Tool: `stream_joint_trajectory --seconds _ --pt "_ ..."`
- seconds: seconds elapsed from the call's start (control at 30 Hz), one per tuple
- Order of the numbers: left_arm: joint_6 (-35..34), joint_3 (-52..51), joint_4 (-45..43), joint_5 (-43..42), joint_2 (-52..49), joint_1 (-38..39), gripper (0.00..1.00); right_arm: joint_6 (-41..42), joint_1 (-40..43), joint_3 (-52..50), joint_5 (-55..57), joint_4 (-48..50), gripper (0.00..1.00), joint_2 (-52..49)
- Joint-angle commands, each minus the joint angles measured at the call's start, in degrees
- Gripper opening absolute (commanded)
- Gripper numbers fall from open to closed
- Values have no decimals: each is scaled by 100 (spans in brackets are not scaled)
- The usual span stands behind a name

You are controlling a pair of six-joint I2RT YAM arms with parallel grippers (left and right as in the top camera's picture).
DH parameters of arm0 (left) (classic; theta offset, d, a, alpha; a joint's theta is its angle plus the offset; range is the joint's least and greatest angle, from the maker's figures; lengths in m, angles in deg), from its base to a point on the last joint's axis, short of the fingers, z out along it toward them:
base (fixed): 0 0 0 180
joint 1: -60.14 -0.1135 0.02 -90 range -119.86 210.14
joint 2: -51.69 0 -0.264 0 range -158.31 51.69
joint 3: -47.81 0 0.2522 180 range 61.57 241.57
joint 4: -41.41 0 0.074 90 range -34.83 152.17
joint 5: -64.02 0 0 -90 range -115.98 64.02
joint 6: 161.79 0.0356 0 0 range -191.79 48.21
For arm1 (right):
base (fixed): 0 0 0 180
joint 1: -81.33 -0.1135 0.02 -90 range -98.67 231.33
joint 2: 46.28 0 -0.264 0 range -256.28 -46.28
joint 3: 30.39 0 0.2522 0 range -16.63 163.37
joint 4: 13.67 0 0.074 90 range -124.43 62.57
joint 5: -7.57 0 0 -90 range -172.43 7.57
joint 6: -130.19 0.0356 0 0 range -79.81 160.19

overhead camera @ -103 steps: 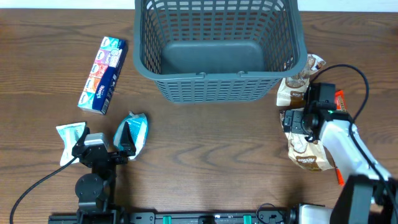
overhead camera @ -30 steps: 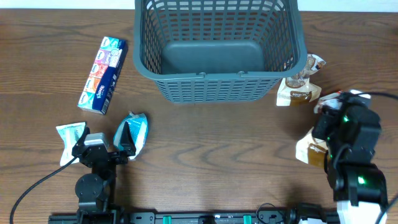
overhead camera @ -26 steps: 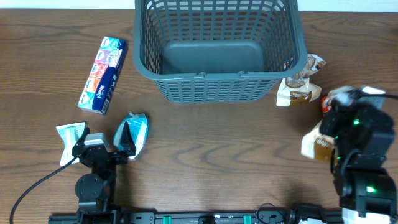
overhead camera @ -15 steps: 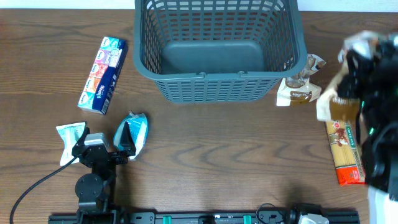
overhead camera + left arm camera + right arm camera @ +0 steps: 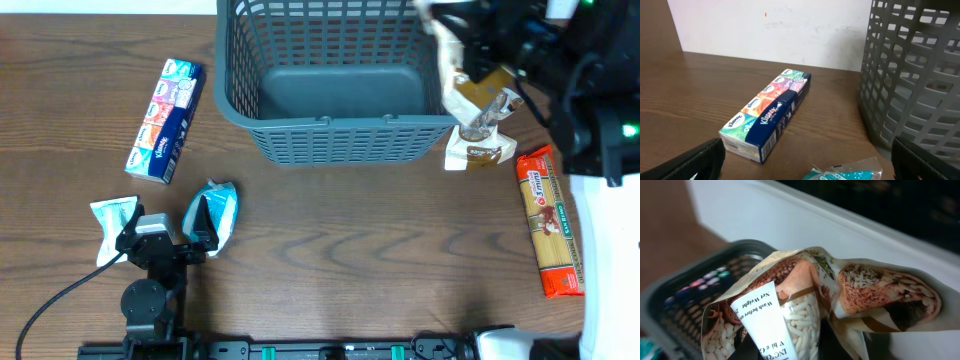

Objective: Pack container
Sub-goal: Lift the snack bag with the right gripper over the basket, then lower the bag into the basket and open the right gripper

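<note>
My right gripper goes left in the overhead view and down inside the basket (image 5: pixel 345 90) next, as the rice bag still hangs over the basket's rim.
The container (image 5: pixel 350 140) is a large grey-blue slotted basket at the table's far middle, with nothing in it. My right gripper (image 5: pixel 487 50) is shut on a bag of rice (image 5: pixel 462 78) and holds it in the air over the basket's right rim. In the right wrist view the rice bag (image 5: pixel 805 305) fills the frame and hides most of the fingers, with the basket (image 5: pixel 687 297) below left. My left gripper (image 5: pixel 168 236) rests open near the front left. A teal packet (image 5: pixel 213 212) lies just beyond its right finger.
A second rice bag (image 5: pixel 483 142) lies by the basket's right front corner. A red pasta packet (image 5: pixel 548 222) lies at the right. A Kleenex tissue pack (image 5: pixel 165 120) lies at the left, and another teal packet (image 5: pixel 112 222) beside the left gripper.
The right arm has lifted the rice bag off the table at the right and carried it up and left to the basket's right rim. The pasta packet now shows. The left arm is still.
</note>
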Motion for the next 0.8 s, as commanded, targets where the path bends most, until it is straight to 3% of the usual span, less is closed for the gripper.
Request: stream_joint_trajectory --seconds 0.0,0.27,0.77 --pt "-7 -118 210 155 35 22 99 -1010 -413 522 -282 -197 1 -278" --pt "-7 -118 210 155 35 22 99 -2304 -756 597 -245 -1281 4 -1054" --pt "-4 -118 210 157 35 22 99 -2682 -730 597 74 -966 2 -1847"
